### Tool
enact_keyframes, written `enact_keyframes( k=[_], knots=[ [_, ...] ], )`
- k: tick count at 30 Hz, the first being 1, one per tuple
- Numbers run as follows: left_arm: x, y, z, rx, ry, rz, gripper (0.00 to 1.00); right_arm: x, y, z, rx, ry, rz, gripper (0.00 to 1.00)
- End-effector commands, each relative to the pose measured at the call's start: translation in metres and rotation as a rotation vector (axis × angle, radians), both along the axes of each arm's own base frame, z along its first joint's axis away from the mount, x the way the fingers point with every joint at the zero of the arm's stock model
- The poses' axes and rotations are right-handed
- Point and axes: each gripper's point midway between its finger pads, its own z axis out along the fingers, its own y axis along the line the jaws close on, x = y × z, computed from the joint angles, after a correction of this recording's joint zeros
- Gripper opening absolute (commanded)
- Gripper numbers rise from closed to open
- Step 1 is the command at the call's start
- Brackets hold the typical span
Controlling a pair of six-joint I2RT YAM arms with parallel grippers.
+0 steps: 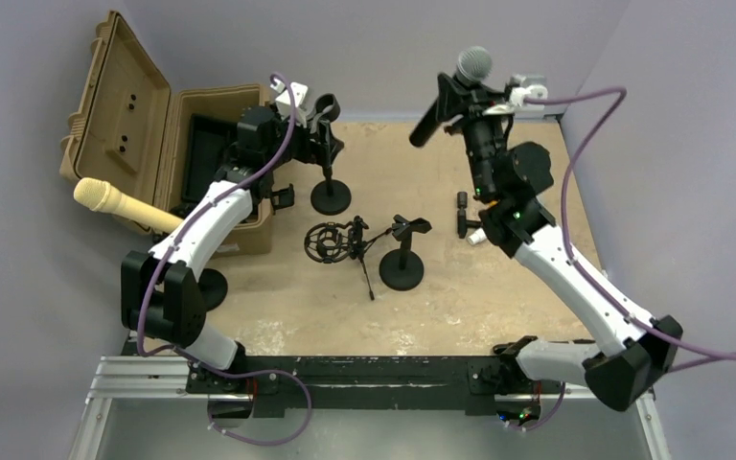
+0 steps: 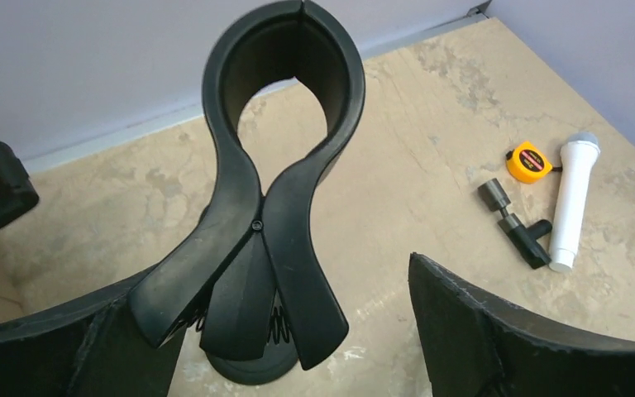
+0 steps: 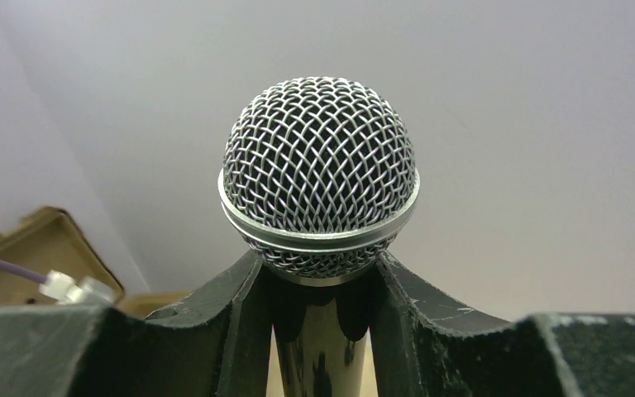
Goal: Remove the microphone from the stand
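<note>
My right gripper swings back and down next and releases the black microphone (image 1: 446,101) on the bare tabletop (image 1: 490,256) beside the white microphone, since the clip's ring is empty.
A black microphone (image 1: 446,101) with a silver mesh head (image 3: 320,165) is up in the air at the back, clear of any stand. My right gripper (image 3: 321,331) is shut on its shiny black body just below the head. The black stand (image 1: 331,196) has a round base and a spring clip (image 2: 281,124) whose ring is empty. My left gripper (image 2: 298,331) is open around the clip's handles. Its right finger (image 2: 479,331) stands well apart from them, and the left finger is close against the left handle.
An open tan case (image 1: 125,115) stands at the back left, with a beige microphone (image 1: 125,206) in front of it. A shock mount on a tripod (image 1: 331,241) and a second clip stand (image 1: 402,259) occupy the middle. A white microphone (image 2: 572,203), black adapter (image 2: 517,223) and tape measure (image 2: 529,161) lie right.
</note>
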Motion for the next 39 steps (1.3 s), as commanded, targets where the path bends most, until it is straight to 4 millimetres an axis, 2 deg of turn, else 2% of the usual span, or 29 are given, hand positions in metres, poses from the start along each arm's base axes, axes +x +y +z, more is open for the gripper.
enact_keyframes(
  k=[1, 7, 11, 15, 18, 21, 23, 25, 28, 35, 39],
  knots=[
    [-0.015, 0.002, 0.041, -0.019, -0.036, 0.037, 0.97, 0.000, -0.045, -0.073, 0.140, 0.212, -0.135, 0.00],
    [-0.025, 0.024, 0.068, -0.004, -0.066, 0.153, 1.00, -0.005, -0.090, -0.154, 0.240, 0.446, -0.222, 0.00],
    [-0.031, 0.045, 0.083, 0.003, -0.091, 0.258, 1.00, 0.003, -0.137, -0.190, 0.267, 0.521, -0.279, 0.00],
    [-0.041, 0.057, 0.097, 0.050, -0.157, 0.310, 1.00, 0.007, -0.161, -0.229, 0.312, 0.604, -0.248, 0.00],
    [-0.046, 0.060, 0.104, 0.070, -0.188, 0.322, 1.00, 0.013, -0.179, -0.280, 0.371, 0.734, -0.231, 0.00],
    [-0.052, 0.058, 0.111, 0.072, -0.214, 0.310, 1.00, 0.012, -0.210, -0.333, 0.456, 0.876, -0.292, 0.00],
    [-0.055, 0.055, 0.114, 0.078, -0.230, 0.297, 1.00, 0.006, -0.224, -0.357, 0.497, 0.927, -0.298, 0.00],
    [-0.058, 0.051, 0.114, 0.091, -0.241, 0.281, 1.00, -0.005, -0.239, -0.374, 0.530, 0.938, -0.322, 0.00],
    [-0.060, 0.047, 0.114, 0.098, -0.246, 0.268, 1.00, -0.013, -0.256, -0.388, 0.542, 0.947, -0.362, 0.00],
    [-0.062, 0.041, 0.115, 0.095, -0.251, 0.238, 0.99, -0.024, -0.260, -0.438, 0.599, 1.053, -0.317, 0.00],
    [-0.066, 0.040, 0.117, 0.103, -0.262, 0.231, 0.98, -0.028, -0.260, -0.447, 0.642, 1.047, -0.307, 0.08]
  ],
)
